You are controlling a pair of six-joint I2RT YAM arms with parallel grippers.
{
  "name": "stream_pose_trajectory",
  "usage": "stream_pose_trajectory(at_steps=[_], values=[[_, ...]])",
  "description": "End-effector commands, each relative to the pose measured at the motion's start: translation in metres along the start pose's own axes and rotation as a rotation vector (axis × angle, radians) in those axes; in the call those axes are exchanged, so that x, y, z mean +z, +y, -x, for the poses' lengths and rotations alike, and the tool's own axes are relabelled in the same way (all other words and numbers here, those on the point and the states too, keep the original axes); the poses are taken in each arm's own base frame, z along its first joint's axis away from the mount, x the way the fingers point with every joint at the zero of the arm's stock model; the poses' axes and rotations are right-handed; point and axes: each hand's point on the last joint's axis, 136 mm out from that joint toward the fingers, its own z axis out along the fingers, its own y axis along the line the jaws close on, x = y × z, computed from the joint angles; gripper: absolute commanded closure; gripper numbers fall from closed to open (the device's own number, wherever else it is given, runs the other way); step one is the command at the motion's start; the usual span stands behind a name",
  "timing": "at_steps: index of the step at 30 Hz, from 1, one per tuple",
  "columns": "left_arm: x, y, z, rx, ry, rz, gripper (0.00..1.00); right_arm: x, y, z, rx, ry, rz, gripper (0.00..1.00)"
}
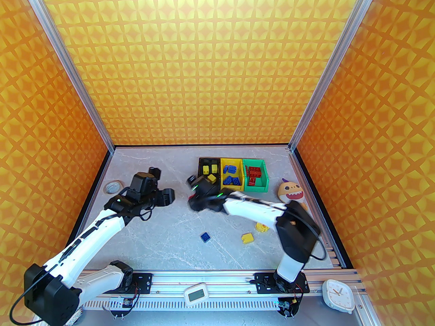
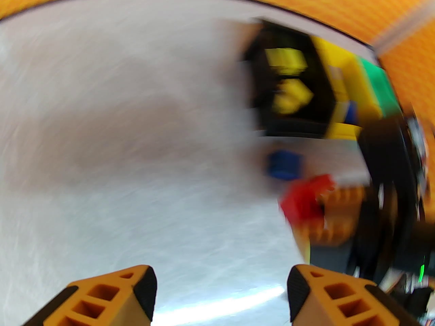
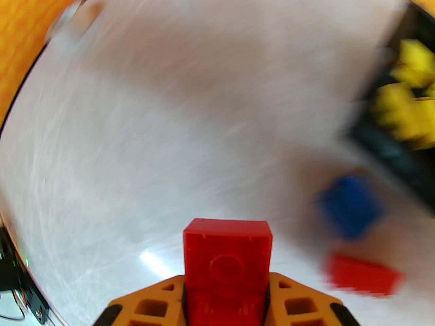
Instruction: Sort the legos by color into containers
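Note:
Red legos already lie inside the green bin [image 1: 261, 187], so my right gripper will next swing past the black and yellow bins, over the green one, and release the red lego.
My right gripper [image 3: 226, 284] is shut on a red lego [image 3: 227, 250], just left of the containers: a black bin [image 1: 200, 166] with yellow legos, a yellow bin [image 1: 232, 160] with blue ones, a green bin [image 1: 261, 187] with red ones. In the top view this gripper [image 1: 194, 200] is motion-blurred. A blue lego [image 3: 350, 205] and another red lego [image 3: 362, 273] lie on the table beside it. My left gripper [image 2: 221, 294] is open with nothing between its fingers, left of the right gripper [image 1: 166, 197]. More loose legos lie nearer me: one blue [image 1: 205, 237], two yellow [image 1: 247, 238] [image 1: 262, 228].
An orange plush monster [image 1: 291, 190] lies right of the green bin. A white tape roll [image 1: 113, 187] sits at the table's left edge. A clock [image 1: 338, 292] and a small display [image 1: 195, 294] rest on the front rail. Patterned walls enclose three sides.

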Motion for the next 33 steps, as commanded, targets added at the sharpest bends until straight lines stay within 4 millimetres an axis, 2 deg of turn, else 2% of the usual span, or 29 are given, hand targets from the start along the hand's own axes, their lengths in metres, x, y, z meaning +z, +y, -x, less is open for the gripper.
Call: stream_pose_trajectory(at_steps=[1,5,6,8,12,21,27,33], values=[[-0.011,-0.042,0.021,0.131,-0.087,-0.112,0.30,-0.023,-0.039,0.013,0.017,-0.019,-0.083,0.75],[-0.011,-0.069,0.016,0.219,-0.109,-0.186,0.26,-0.046,-0.090,0.025,0.093,-0.060,-0.161,0.75],[-0.012,-0.083,0.012,0.238,-0.116,-0.230,0.25,-0.050,-0.103,0.026,0.115,-0.066,-0.180,0.75],[-0.010,-0.097,0.009,0.236,-0.133,-0.295,0.24,-0.059,-0.125,0.027,0.156,-0.078,-0.203,0.75],[-0.003,-0.116,-0.004,0.260,-0.133,-0.365,0.24,-0.074,-0.168,0.027,0.230,-0.090,-0.264,0.75],[0.009,-0.123,-0.018,0.276,-0.088,-0.374,0.23,-0.088,-0.247,0.021,0.373,-0.086,-0.377,0.76],[0.007,-0.126,-0.017,0.287,-0.092,-0.379,0.23,-0.082,-0.284,0.019,0.408,-0.044,-0.450,0.76],[0.004,-0.128,-0.017,0.304,-0.091,-0.383,0.22,-0.068,-0.309,0.017,0.404,0.015,-0.526,0.74]])
